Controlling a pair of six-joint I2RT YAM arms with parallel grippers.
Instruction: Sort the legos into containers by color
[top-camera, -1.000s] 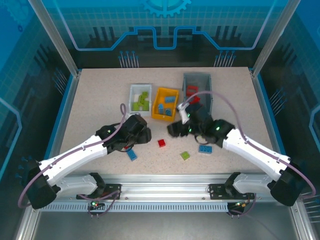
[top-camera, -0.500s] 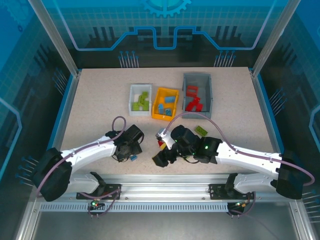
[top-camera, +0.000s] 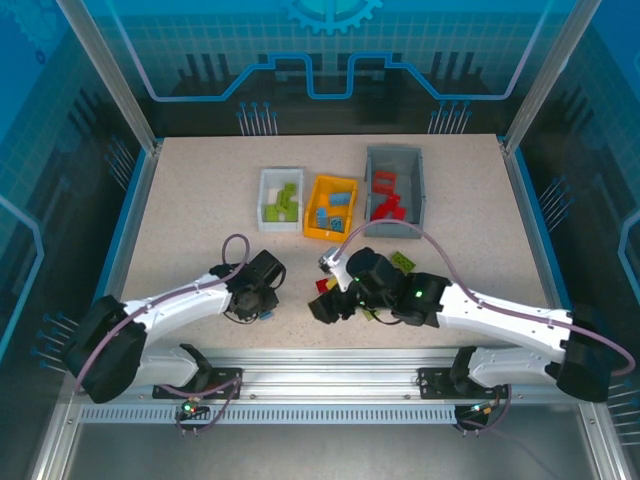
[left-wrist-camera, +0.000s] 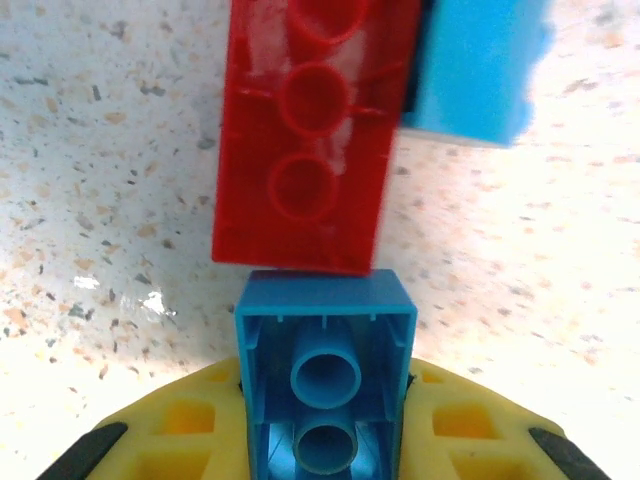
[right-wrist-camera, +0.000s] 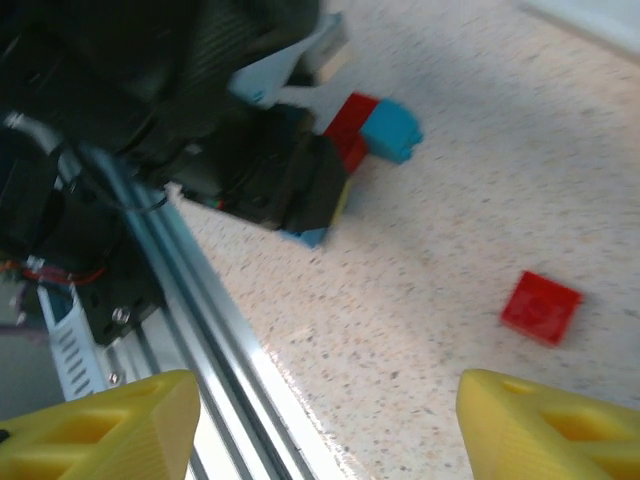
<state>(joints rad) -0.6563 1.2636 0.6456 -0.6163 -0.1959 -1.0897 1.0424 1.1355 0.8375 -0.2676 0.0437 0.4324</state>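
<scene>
I will next lift the blue lego with my left gripper, carry it outward over the orange-yellow bin (top-camera: 317, 190) with blue legos inside and release it.
My left gripper (left-wrist-camera: 325, 405) is shut on a blue lego (left-wrist-camera: 325, 370), its hollow underside facing the camera, low over the table. Just beyond it lie a red lego (left-wrist-camera: 310, 130) and another blue lego (left-wrist-camera: 475, 70), touching each other. In the top view the left gripper (top-camera: 262, 303) sits near the front edge. My right gripper (top-camera: 323, 307) hangs open beside it, its yellow fingers (right-wrist-camera: 100, 430) wide apart over bare table. A small red lego (right-wrist-camera: 540, 307) lies to its right. The white bin (top-camera: 281, 178), orange-yellow bin (top-camera: 317, 190) and grey bin (top-camera: 372, 185) stand in a row at the back.
A lime green lego (top-camera: 403, 261) lies beside the right arm. The metal front rail (right-wrist-camera: 210, 330) runs a little in front of the right gripper. The two grippers are close together. The bins hold green, blue and red legos respectively.
The right arm swung from the grey bin down to the front centre, beside the left gripper. The left arm drew back toward the front edge and came down around the blue lego.
</scene>
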